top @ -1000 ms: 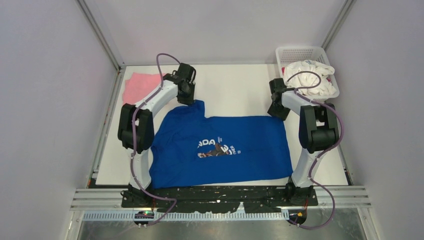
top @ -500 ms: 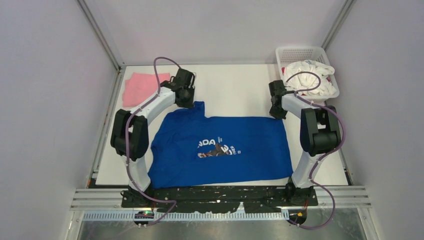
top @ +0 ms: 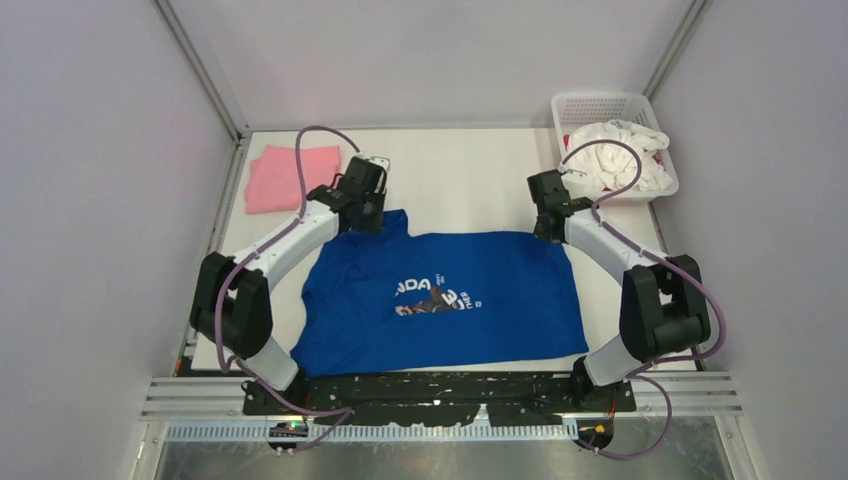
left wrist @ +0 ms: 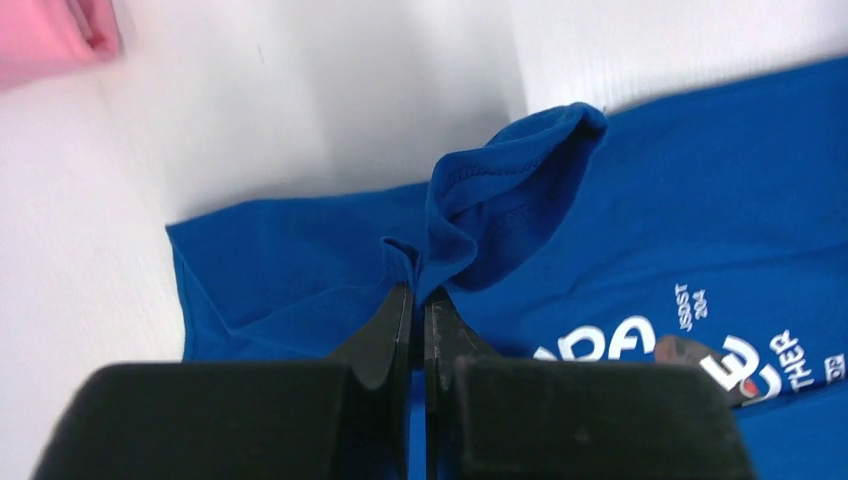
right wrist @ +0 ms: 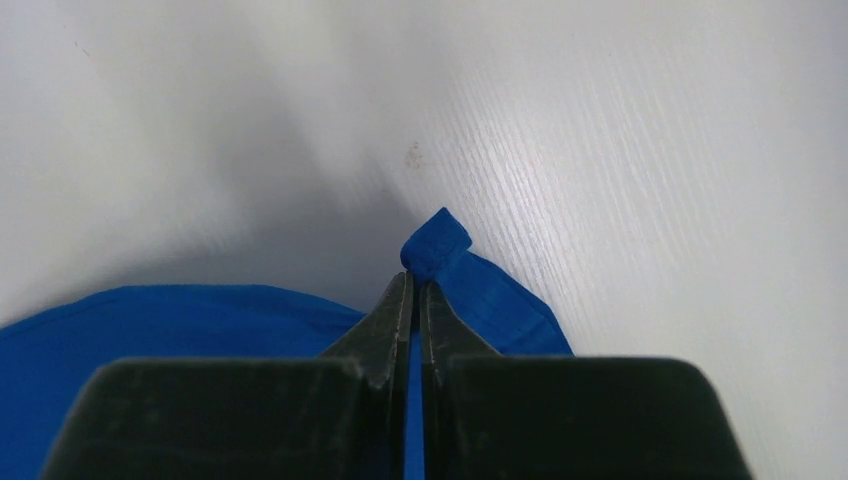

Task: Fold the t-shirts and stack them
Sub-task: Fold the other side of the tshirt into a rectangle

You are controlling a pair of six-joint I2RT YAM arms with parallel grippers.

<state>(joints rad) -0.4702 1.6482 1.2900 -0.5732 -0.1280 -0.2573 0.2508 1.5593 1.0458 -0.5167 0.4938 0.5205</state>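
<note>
The pinched fold moves back with my left gripper next and comes free over the plain cloth beside the print, since that cloth lies back from my left gripper.
The royal blue t-shirt (top: 440, 300) lies spread on the white table, its white-lettered print (top: 435, 295) facing up. My left gripper (top: 366, 212) is shut on the shirt's far left part, pinching a fold of blue cloth (left wrist: 500, 200) by the sleeve. My right gripper (top: 545, 230) is shut on the far right corner; a small tip of blue cloth (right wrist: 436, 240) sticks out past the fingertips. The folded light pink t-shirt (top: 288, 175) lies at the far left of the table and shows in the corner of the left wrist view (left wrist: 50, 35).
A white mesh basket (top: 600, 107) holding white cloth (top: 618, 155) stands at the far right corner. Grey walls with metal frame posts enclose the table. The arm bases sit on the black rail at the near edge (top: 440, 395).
Both arms have lifted higher, with the grippers shifting slightly toward the near side and to the left while holding the shirt's far edge. The shirt's far edge has moved a little toward me.
</note>
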